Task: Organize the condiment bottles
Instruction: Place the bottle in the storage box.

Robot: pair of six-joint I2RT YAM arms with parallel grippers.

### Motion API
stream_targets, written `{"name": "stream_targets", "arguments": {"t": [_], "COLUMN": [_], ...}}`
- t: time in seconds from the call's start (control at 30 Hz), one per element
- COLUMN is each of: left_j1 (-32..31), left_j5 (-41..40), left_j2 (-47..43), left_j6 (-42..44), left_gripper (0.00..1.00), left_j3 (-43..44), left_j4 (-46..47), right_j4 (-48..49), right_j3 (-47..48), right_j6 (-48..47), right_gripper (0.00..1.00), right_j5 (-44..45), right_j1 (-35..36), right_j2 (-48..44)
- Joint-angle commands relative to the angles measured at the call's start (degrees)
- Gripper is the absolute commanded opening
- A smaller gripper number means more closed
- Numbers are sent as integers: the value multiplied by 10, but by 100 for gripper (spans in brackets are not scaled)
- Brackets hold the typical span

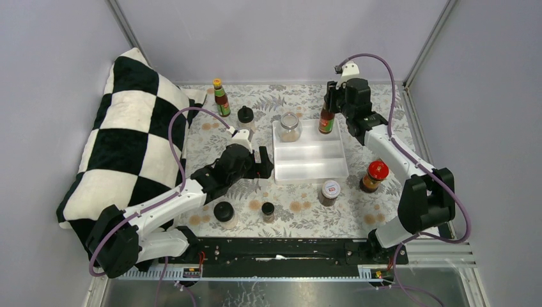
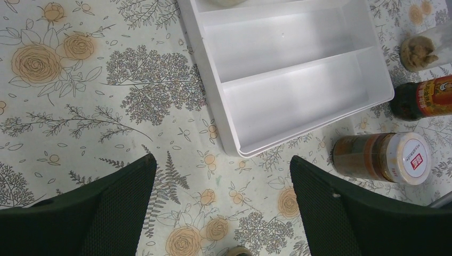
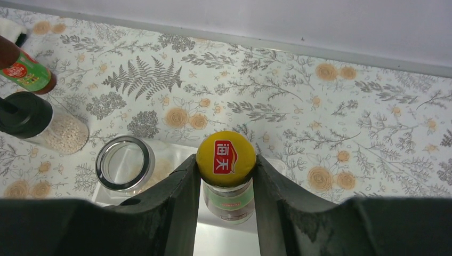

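Note:
The tray's far corner away from the clear-lidded jar [image 1: 289, 126] is empty, so the robot's right gripper needs to move down to it, away from that jar, and let go of the bottle there.
My right gripper [image 3: 226, 169] is shut on the yellow cap of a tall red-sauce bottle [image 3: 226, 157] and holds it upright over the far right corner of the white tray [image 1: 311, 167]; it shows in the top view [image 1: 326, 120]. A clear-lidded jar [image 1: 289, 126] stands in the tray's far left corner. My left gripper [image 1: 263, 163] is open and empty above the cloth, left of the tray. A second red-sauce bottle [image 1: 221, 98] and a black-lidded jar [image 1: 245, 115] stand at the far left. White-lidded [image 1: 330, 191] and red-lidded [image 1: 374, 174] jars stand near the tray's front right.
A checkered cushion [image 1: 128, 141] fills the left side. A black-lidded jar [image 1: 224, 213] and a small black-lidded jar [image 1: 268, 210] stand near the front. In the left wrist view a jar of brown stuff [image 2: 421, 50] stands right of the tray [image 2: 298, 106]. Grey walls close the back.

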Motion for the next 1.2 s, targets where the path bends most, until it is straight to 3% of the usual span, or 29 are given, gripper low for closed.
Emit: {"name": "stream_targets", "arguments": {"t": [0.0,0.5,1.17], "left_j1": [-6,-9,-9], "left_j5": [-15,-20,-16], "left_j2": [0,2,19], "left_j6": [-5,-6,3], "left_gripper": [99,99,99], "left_j3": [11,6,15], "left_j4": [-3,2,3], "right_j4": [106,136,187], "right_j3": [8,-11,-62], "right_j6": [27,46,-11], "right_gripper": [36,35,34], "right_j5": [-4,-39,74], "right_j1": [-3,-2,-2], "right_j2": [-34,8,37]}}
